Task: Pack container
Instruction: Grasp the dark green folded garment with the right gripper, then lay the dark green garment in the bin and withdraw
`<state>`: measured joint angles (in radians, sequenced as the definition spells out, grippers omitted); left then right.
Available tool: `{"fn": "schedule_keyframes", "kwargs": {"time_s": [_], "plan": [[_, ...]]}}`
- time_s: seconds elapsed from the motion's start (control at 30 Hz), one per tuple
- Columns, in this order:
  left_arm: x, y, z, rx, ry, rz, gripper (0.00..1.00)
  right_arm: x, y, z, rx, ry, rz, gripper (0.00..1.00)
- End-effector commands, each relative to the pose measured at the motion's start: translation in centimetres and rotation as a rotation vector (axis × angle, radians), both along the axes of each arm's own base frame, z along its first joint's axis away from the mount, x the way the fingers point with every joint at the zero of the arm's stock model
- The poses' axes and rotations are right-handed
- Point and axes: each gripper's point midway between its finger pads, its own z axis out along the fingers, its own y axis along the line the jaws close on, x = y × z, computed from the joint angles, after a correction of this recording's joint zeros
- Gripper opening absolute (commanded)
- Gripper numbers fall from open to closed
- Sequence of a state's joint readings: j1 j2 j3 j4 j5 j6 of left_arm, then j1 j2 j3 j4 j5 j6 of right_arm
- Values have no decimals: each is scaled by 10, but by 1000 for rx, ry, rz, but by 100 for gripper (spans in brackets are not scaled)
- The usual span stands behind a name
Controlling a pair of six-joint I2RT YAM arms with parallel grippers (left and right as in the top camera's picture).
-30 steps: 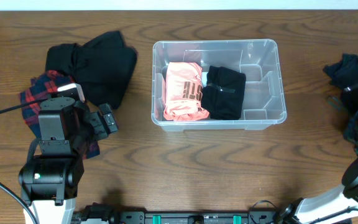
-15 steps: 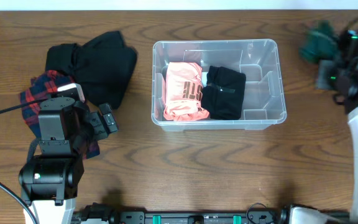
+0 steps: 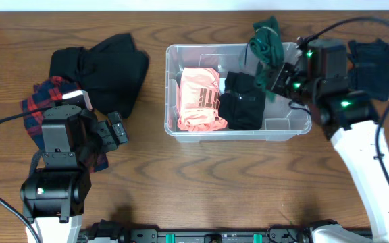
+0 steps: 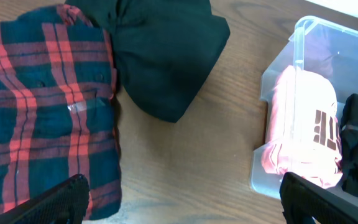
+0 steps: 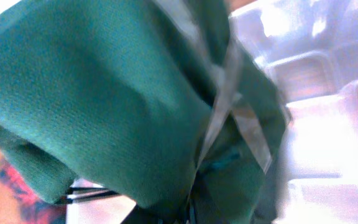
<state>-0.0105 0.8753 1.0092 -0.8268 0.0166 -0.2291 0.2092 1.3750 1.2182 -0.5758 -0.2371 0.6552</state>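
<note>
The dark green garment (image 3: 265, 40) still reaches past the container's far rim, so my right gripper should next move down and toward the pink garment and let go over the black garment.
The clear container (image 3: 286, 128) stands at the table's middle and holds a folded pink garment (image 3: 200, 99) and a folded black garment (image 3: 244, 101). My right gripper (image 3: 275, 67) is shut on a dark green garment (image 3: 265, 40) and holds it above the container's right half; the cloth fills the right wrist view (image 5: 117, 106) and hides the fingers. My left gripper (image 4: 179, 202) is open and empty over bare wood, between a red plaid shirt (image 4: 42, 118) and the container's left wall (image 4: 275, 93).
A pile of black clothes (image 3: 107, 67) lies at the back left, next to the plaid shirt (image 3: 42, 101). Another dark garment (image 3: 373, 64) lies at the right, behind the right arm.
My right arm has swung left from the table's right edge, carrying the green garment to a place over the container. The left arm has not moved.
</note>
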Motion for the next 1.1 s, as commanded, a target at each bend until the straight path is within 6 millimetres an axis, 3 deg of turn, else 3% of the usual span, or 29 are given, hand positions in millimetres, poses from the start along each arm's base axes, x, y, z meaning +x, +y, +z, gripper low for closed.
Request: {"fn": "schedule_keyframes", "kwargs": {"time_s": [0.0, 0.07, 0.17, 0.3, 0.33, 0.37, 0.43, 0.6, 0.77, 0.93, 1.0, 1.07], "plan": [[2, 0, 8, 2, -18, -2, 98, -13, 31, -27, 247, 116, 15, 1], [2, 0, 8, 3, -18, -3, 98, -18, 33, -47, 293, 150, 4, 1], [2, 0, 8, 3, -18, -3, 98, -24, 20, -77, 248, 186, -50, 1], [2, 0, 8, 3, -19, -3, 98, -26, 16, -83, 191, 158, 2, 2], [2, 0, 8, 3, -19, -3, 98, -25, 18, -80, 188, 146, 24, 17], [2, 0, 8, 3, -19, -3, 98, -25, 23, -74, 190, 125, 63, 40], [2, 0, 8, 3, -19, -3, 98, -21, 28, -60, 175, 72, 126, 99], [2, 0, 8, 3, -18, -3, 98, -14, 32, -25, 101, -21, 177, 99], [2, 0, 8, 2, -18, -2, 98, -10, 29, -12, 18, -57, 177, 99], [2, 0, 8, 3, -19, -3, 98, -10, 30, -14, -106, -115, 250, 99], [2, 0, 8, 3, -19, -3, 98, -11, 20, -23, -220, -116, 252, 99], [2, 0, 8, 3, -18, -3, 98, -8, -5, -32, -363, -95, 191, 99]]}}
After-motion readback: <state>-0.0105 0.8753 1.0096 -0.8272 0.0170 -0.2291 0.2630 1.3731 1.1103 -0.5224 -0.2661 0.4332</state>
